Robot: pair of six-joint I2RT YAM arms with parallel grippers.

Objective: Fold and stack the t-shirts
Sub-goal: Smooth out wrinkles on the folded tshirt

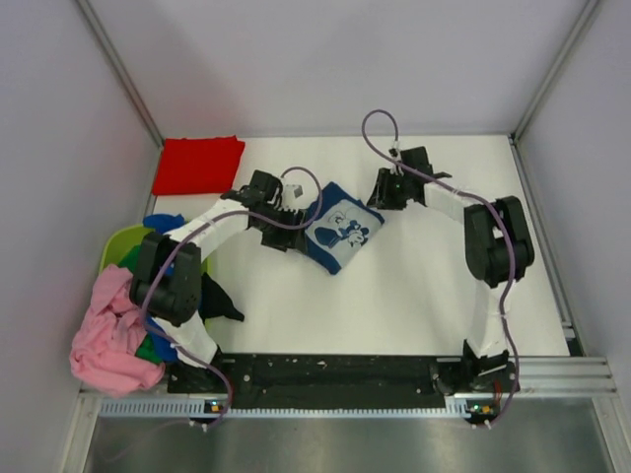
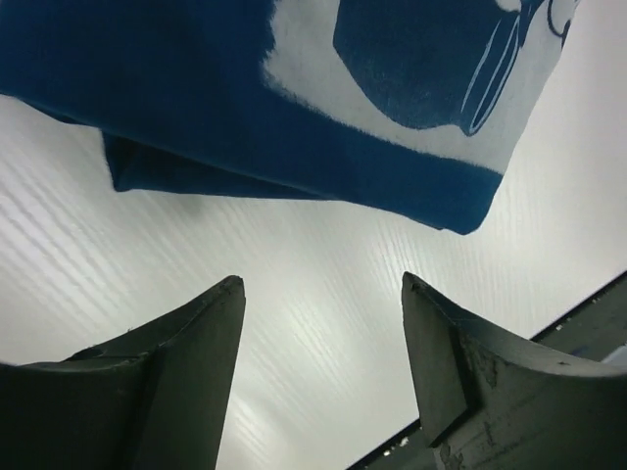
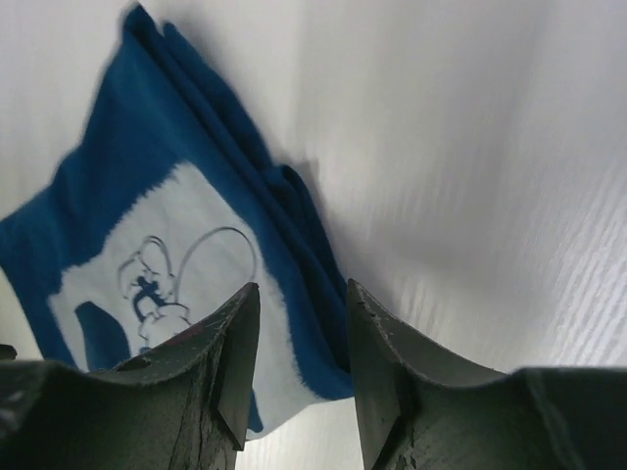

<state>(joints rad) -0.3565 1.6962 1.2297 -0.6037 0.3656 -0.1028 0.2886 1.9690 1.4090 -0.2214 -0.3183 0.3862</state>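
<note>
My left gripper needs to lower its open fingers onto the navy t-shirt's nearest folded edge [image 1: 308, 250] [image 2: 235, 168] next, because that edge lies below and past them and they span bare table.
The navy blue t-shirt [image 1: 340, 230] with a pale cartoon-mouse print lies folded in the middle of the table. The red t-shirt [image 1: 197, 164] lies folded at the far left corner. My left gripper [image 1: 288, 221] is at the navy shirt's left edge; in the left wrist view the left gripper [image 2: 323, 286] is open and empty over bare table, short of the shirt [image 2: 196, 88]. My right gripper [image 1: 387, 193] is at the shirt's right corner; in the right wrist view the right gripper [image 3: 299, 294] is open, with the shirt's folded edge [image 3: 294, 235] between and beyond the fingers.
A lime green basket [image 1: 120, 246] stands at the left edge, with a royal blue tee [image 1: 163, 222], a pink tee [image 1: 113, 340] and a green one [image 1: 148, 347] spilling from it. A dark cloth [image 1: 222, 301] lies beside the left arm. Grey walls enclose the table.
</note>
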